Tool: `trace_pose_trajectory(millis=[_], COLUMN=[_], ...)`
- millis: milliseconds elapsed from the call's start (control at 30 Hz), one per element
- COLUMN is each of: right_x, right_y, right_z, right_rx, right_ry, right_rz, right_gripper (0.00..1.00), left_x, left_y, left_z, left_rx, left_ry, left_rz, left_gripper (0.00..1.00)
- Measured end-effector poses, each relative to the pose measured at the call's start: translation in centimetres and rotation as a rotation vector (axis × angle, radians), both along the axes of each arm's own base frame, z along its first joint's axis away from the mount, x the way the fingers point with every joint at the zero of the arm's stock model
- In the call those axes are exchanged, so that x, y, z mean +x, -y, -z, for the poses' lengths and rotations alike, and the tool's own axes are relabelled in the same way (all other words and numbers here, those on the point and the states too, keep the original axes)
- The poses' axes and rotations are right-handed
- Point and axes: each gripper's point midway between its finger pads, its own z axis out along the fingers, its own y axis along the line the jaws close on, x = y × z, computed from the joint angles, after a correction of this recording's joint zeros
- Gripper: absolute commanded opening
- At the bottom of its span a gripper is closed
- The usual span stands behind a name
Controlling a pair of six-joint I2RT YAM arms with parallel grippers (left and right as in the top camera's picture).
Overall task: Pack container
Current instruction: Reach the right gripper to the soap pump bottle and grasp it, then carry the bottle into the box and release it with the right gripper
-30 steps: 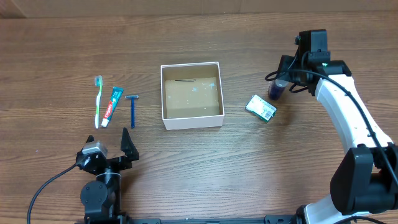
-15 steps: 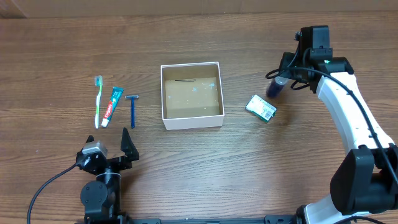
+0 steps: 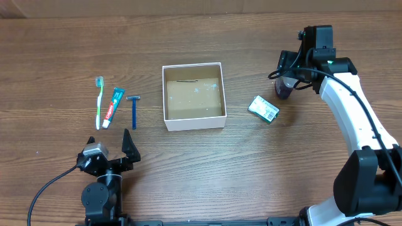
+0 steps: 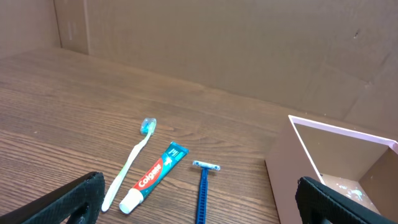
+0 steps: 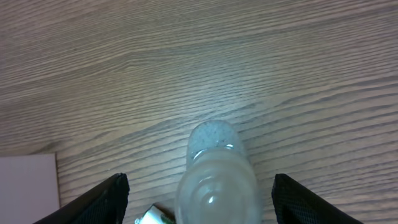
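Note:
The spray bottle's clear cap (image 3: 289, 82) (image 5: 219, 188) is just below my right gripper, already between its spread fingers. My right gripper should next move down around the cap and close.
The container (image 3: 193, 122), a square white-walled box with a brown floor, stands mid-table and holds nothing; its wall also shows in the left wrist view (image 4: 292, 180). A small dark spray bottle (image 3: 284, 91) with a clear cap stands to its right. My right gripper (image 3: 286, 76) is open just above it. In the right wrist view the clear cap (image 5: 214, 174) sits between the spread fingers (image 5: 199, 193) without touching them. My left gripper (image 3: 107, 150) is open and empty near the front left (image 4: 199, 186).
A green packet (image 3: 263, 108) lies between the box and the bottle. A toothbrush (image 3: 98, 103), a toothpaste tube (image 3: 113, 107) and a blue razor (image 3: 134, 112) lie in a row left of the box, ahead of the left gripper.
The spray bottle leaned out to the lower left of my right gripper before; now it sits more directly under it. The left arm has not moved.

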Motion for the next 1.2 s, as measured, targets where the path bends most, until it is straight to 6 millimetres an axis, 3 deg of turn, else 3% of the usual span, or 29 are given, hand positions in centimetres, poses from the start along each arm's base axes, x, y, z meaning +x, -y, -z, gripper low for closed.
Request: trace_pose_trajectory(millis=[100,200,300,767,867,1067,1200], right_x=[0.5,0.9,1.2,0.3,0.3,0.5,-0.5], right_y=[0.1,0.2,0.3,0.7,0.7,0.4,-2.4], right_z=[1.0,2.2,2.1,1.7,0.5,-4.0,-7.3], right_rx=[-0.011,-0.024,-0.033,-0.064,-0.064,-0.054,0.003], right_ry=[-0.008,-0.023,-0.011,-0.061,-0.07,-0.003,0.067], right_rz=[-0.003,-0.009,-0.011,-0.021,-0.021,-0.027,-0.092], right_gripper=[0.64,0.46,0.35,0.19,0.17,0.16,0.16], left_x=[0.0,0.0,0.0,0.0,0.0,0.0,0.0], left_y=[0.0,0.0,0.0,0.0,0.0,0.0,0.0], left_z=[0.0,0.0,0.0,0.0,0.0,0.0,0.0], left_rx=[0.0,0.0,0.0,0.0,0.0,0.0,0.0], left_ry=[0.0,0.0,0.0,0.0,0.0,0.0,0.0], left_rz=[0.0,0.0,0.0,0.0,0.0,0.0,0.0], left_gripper=[1.0,1.0,1.0,1.0,1.0,1.0,1.0])
